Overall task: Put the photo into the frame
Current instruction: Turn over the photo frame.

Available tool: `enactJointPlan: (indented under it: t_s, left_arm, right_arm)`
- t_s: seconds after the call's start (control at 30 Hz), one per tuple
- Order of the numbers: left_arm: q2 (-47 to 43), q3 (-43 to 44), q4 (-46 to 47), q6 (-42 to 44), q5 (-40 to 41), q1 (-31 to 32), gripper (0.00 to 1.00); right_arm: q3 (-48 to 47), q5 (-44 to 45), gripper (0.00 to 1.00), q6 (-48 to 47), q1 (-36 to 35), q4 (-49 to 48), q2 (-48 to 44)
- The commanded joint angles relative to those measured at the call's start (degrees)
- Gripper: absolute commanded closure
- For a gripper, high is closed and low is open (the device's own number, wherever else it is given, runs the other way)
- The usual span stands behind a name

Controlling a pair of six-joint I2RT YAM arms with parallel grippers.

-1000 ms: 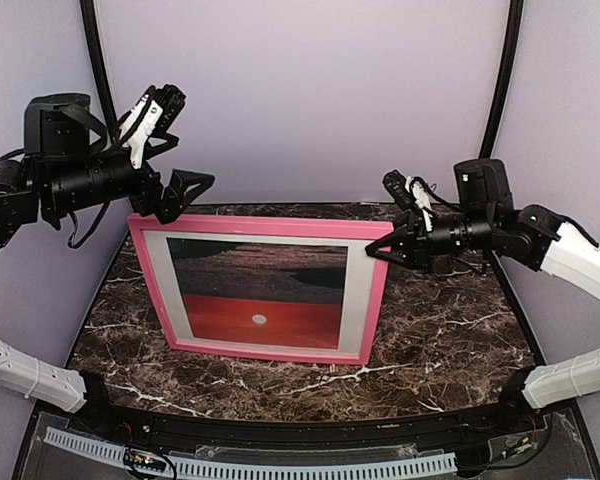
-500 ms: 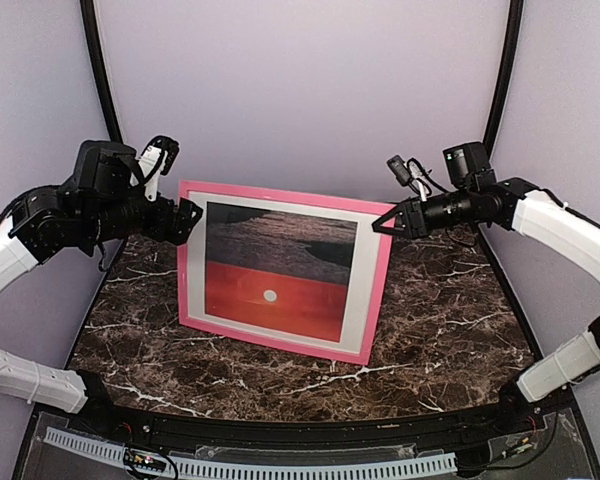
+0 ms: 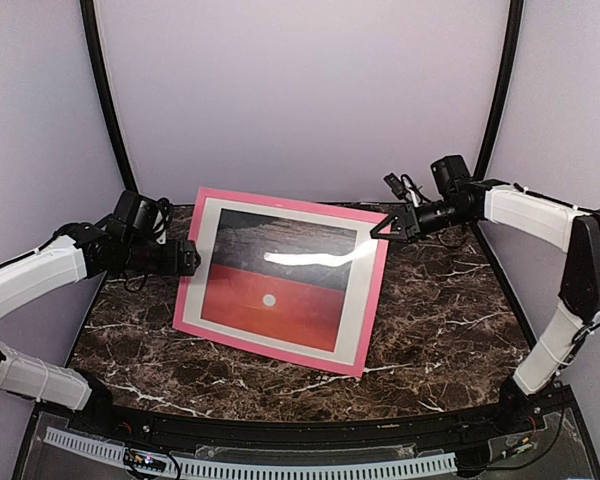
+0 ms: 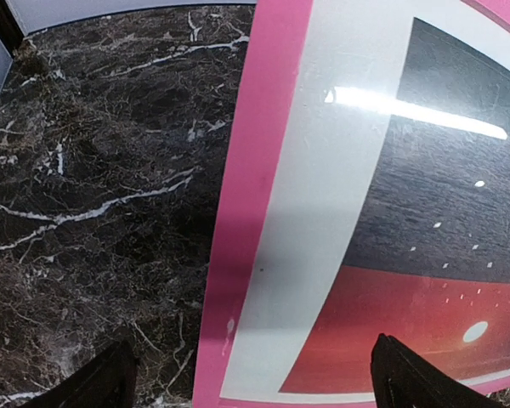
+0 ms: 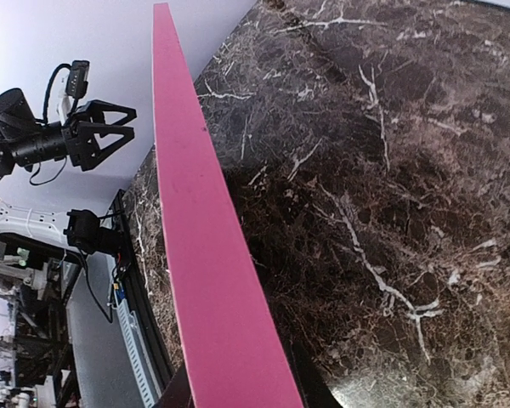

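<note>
Next I need to lower my right gripper, carrying the held corner down toward the table, and open, since the frame (image 3: 376, 305) leans with its far edge raised off the marble.
The pink frame (image 3: 376, 305) leans tilted back on the marble table, its near long edge down. The photo (image 3: 270, 285), a red sunset with a white sun under dark land, sits inside it behind a white mat (image 3: 355, 300), with glare across it. My right gripper (image 3: 380, 228) is shut on the frame's top right corner. In the right wrist view the pink frame edge (image 5: 195, 238) runs between its fingers (image 5: 313, 393). My left gripper (image 3: 188, 258) is open at the frame's left side. In the left wrist view its fingers (image 4: 110, 382) straddle the pink edge (image 4: 246, 212), mat and photo (image 4: 425, 212).
The dark marble table (image 3: 450, 320) is ringed by purple walls, with two black poles (image 3: 105, 100) at the back corners. A white cable tray (image 3: 280, 468) runs along the near edge. The left arm shows in the right wrist view (image 5: 68, 136).
The frame has tipped further back and its top has come lower. Both arms have dropped; my left gripper went from the top left corner down to the left side.
</note>
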State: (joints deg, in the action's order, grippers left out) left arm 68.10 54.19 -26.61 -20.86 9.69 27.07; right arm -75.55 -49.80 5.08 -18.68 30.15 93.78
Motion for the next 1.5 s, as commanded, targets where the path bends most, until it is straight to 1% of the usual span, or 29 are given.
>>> enactJointPlan:
  t_s: [0.0,0.1,0.23,0.43,0.8,0.9,1.0,1.1,1.33,1.47]
  left_arm:
    - [1.9,-3.0,6.9,-2.7,-4.6,-3.9,0.01]
    - [3.8,-4.2,9.9,-2.3,-8.1,-7.5,0.01]
    - [7.1,-5.6,13.0,-1.4,-13.4,-9.9,0.01]
    - [11.8,-7.1,16.1,-1.8,-18.3,-10.7,0.01]
    - [17.0,-9.7,20.5,-2.2,-24.1,-10.7,0.01]
    - [17.9,-10.0,20.8,-2.1,-24.3,-10.7,0.01]
    - [18.4,-10.4,21.0,-2.1,-24.7,-10.7,0.01]
    - [18.5,-11.7,21.8,-2.3,-25.5,-10.7,0.03]
    - [18.2,-15.3,24.4,-3.0,-28.4,-10.7,0.11]
    - [17.3,-17.0,25.0,-3.6,-29.6,-10.3,0.15]
  right_arm:
    - [0.7,4.5,0.84,-7.7,0.2,5.0,5.2]
    - [0.7,3.5,0.79,-7.3,1.0,4.2,7.4]
    - [0.8,0.7,0.75,-6.3,2.2,2.1,10.2]
    - [0.1,-4.1,0.71,-5.3,3.3,-0.8,15.6]
    - [-3.3,-7.4,0.65,-5.1,4.8,-2.4,24.7]
    - [-3.8,-7.4,0.61,-3.5,5.5,-3.0,26.0]
    - [-4.3,-7.2,0.59,-2.2,6.1,-3.4,27.3]
    - [-4.7,-6.2,0.55,0.1,7.0,-4.6,27.9]
    - [-8.2,-3.1,0.51,1.3,7.8,-2.4,29.8]
    - [-9.5,1.0,0.51,2.9,8.4,-1.9,29.7]
